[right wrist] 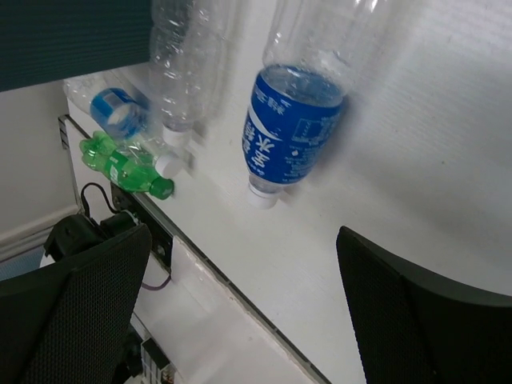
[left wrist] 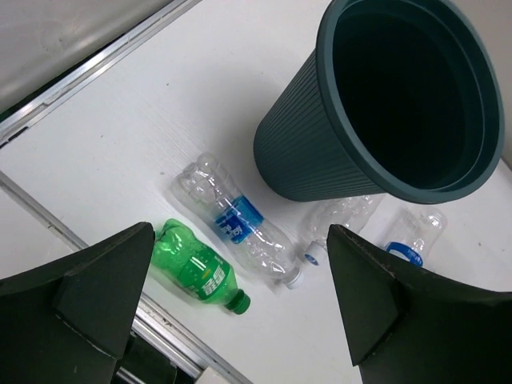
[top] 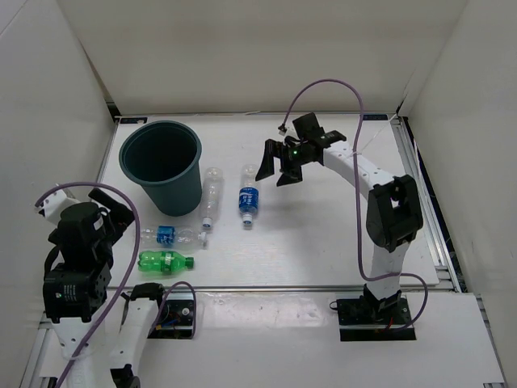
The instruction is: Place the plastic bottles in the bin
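Note:
My right gripper should next move down and to its left in the top view to straddle the label's far end (right wrist: 302, 85), as the blue-labelled bottle (right wrist: 292, 136) lies that way.
The dark teal bin (top: 161, 166) stands upright at the back left. Four plastic bottles lie on the table beside it: a clear unlabelled one (top: 212, 196), a blue-labelled one (top: 249, 200), a second blue-labelled one (top: 168, 235) and a green one (top: 166, 261). My right gripper (top: 275, 171) is open and empty, in the air just right of the blue-labelled bottle (right wrist: 292, 136). My left gripper (top: 115, 212) is open and empty, raised left of the green bottle (left wrist: 196, 268) and the nearer blue-labelled bottle (left wrist: 236, 220). The bin (left wrist: 384, 104) fills the upper right of the left wrist view.
White walls enclose the table on three sides. A metal rail (top: 307, 287) runs along the near table edge, close to the green bottle. Purple cables loop over both arms.

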{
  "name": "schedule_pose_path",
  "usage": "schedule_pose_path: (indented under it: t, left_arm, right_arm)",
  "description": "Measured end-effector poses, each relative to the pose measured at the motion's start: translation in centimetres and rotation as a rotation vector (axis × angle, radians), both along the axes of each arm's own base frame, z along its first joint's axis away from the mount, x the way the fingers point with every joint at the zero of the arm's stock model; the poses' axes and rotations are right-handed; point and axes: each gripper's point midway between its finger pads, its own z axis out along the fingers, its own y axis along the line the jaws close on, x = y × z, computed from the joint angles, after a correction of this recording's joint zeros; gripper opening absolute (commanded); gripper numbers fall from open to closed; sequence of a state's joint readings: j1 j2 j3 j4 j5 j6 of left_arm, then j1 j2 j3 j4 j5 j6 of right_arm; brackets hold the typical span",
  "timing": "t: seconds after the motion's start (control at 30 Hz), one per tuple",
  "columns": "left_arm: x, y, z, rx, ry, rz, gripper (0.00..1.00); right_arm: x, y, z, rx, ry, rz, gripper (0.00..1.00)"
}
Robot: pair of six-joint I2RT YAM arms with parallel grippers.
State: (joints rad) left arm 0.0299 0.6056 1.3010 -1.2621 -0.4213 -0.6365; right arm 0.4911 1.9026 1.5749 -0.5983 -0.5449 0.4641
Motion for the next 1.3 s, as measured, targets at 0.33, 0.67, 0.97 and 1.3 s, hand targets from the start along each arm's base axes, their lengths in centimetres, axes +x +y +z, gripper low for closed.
schedule_pose_path:
  t: [0.33, 0.67, 0.97, 1.3]
  left_arm:
    - [-1.4, -0.2, -0.7, -0.002, 0.029, -0.015, 1.00]
    - [-1.8, -0.4, -1.0, 0.021, 0.063, -0.044, 1.00]
    - [-1.3, -0.8, -0.2, 0.028, 0.073, -0.090, 1.00]
    - [-1.0, -1.7, -1.0, -0.099, 0.033, -0.040, 1.00]
  right_arm:
    - [2.5, 1.1, -3.6, -0.035, 0.021, -0.008, 1.00]
    - [3.0, 4.1, -9.8, -0.097, 0.105, 0.027, 0.99]
    - [2.9, 8.2, -10.1, -0.049, 0.112, 0.055, 0.55]
    - [3.5, 5.7, -1.9, 0.025, 0.090, -0.049, 0.35]
